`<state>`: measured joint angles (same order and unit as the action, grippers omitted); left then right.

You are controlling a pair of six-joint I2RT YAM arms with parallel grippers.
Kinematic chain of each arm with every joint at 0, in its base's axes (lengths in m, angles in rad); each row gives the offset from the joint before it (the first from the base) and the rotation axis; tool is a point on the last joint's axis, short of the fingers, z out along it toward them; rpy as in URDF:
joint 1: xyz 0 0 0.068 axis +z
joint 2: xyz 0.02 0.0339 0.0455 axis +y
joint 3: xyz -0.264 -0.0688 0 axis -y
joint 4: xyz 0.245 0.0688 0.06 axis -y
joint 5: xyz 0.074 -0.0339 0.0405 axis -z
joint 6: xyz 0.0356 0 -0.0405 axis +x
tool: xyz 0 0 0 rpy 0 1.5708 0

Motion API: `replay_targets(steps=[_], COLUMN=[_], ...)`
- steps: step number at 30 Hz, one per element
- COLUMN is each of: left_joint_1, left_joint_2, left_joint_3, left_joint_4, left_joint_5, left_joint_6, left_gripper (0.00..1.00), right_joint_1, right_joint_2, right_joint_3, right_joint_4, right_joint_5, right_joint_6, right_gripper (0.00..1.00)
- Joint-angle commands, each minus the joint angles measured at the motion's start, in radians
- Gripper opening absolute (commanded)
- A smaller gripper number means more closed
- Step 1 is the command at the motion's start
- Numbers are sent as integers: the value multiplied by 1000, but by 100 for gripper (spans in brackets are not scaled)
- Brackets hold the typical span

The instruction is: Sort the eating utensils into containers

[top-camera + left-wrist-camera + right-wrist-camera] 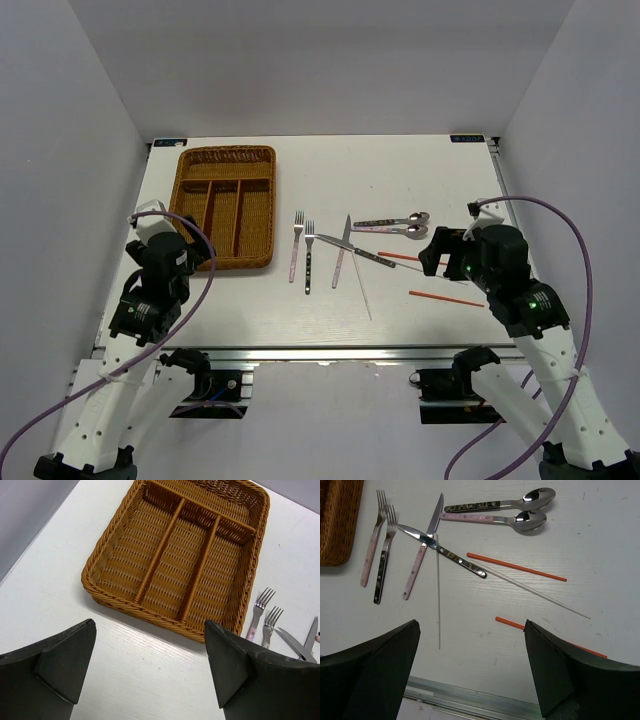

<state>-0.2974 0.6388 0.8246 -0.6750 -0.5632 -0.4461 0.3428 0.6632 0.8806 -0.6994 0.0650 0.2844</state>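
I need to move my right gripper to the left in the top view next, then turn it and lower it onto the dark knife handle (376, 258) (461, 561), because that knife is on top of the pink one.
The wicker tray (226, 206) lies at the back left with nothing in its slots; it also fills the left wrist view (150, 605). Two forks (297, 245) (309, 258), two crossed knives (343, 250) (362, 253), two spoons (392, 221) (395, 231), two red chopsticks (446, 298) (400, 256) and thin pale chopsticks (361, 286) lie on the table's middle. The right wrist view shows them too: forks (372, 545), knives (420, 555), spoons (520, 517), red chopstick (515, 566). My left gripper (150, 665) is open just before the tray. My right gripper (470, 665) is open over the near red chopstick (512, 623).
The white table (420, 170) is walled by grey panels at the back and sides. Its metal front rail (470, 697) runs just below my right gripper. Purple cables loop beside both arms.
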Motion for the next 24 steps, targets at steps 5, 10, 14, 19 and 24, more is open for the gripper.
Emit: replay_targets(steps=[5,10,14,19,24], left_joint_1=[4,4,4,4,4], left_joint_2=[-2,-7,13,29,45], left_joint_3=[-12,-15,-16,-19,-22], left_joint_4=[14,18,20,25,29], left_joint_5=[-9,-12,0,14,26], left_joint_6=[-8,-12,-13,-13,-13], left_gripper=[98,98,98,98,98], right_joint_1=[-2,-2,-2,21,142], right_joint_2=[19,22,61,331,628], right_joint_3=[29,-14,-93,-108,85], right_joint_4=[81,123,268,405,316], right_joint_5=[21,-30,-193,-338,-122], right_joint_6=[19,48,64,30,-122], right_gripper=[89,89,89,89,86])
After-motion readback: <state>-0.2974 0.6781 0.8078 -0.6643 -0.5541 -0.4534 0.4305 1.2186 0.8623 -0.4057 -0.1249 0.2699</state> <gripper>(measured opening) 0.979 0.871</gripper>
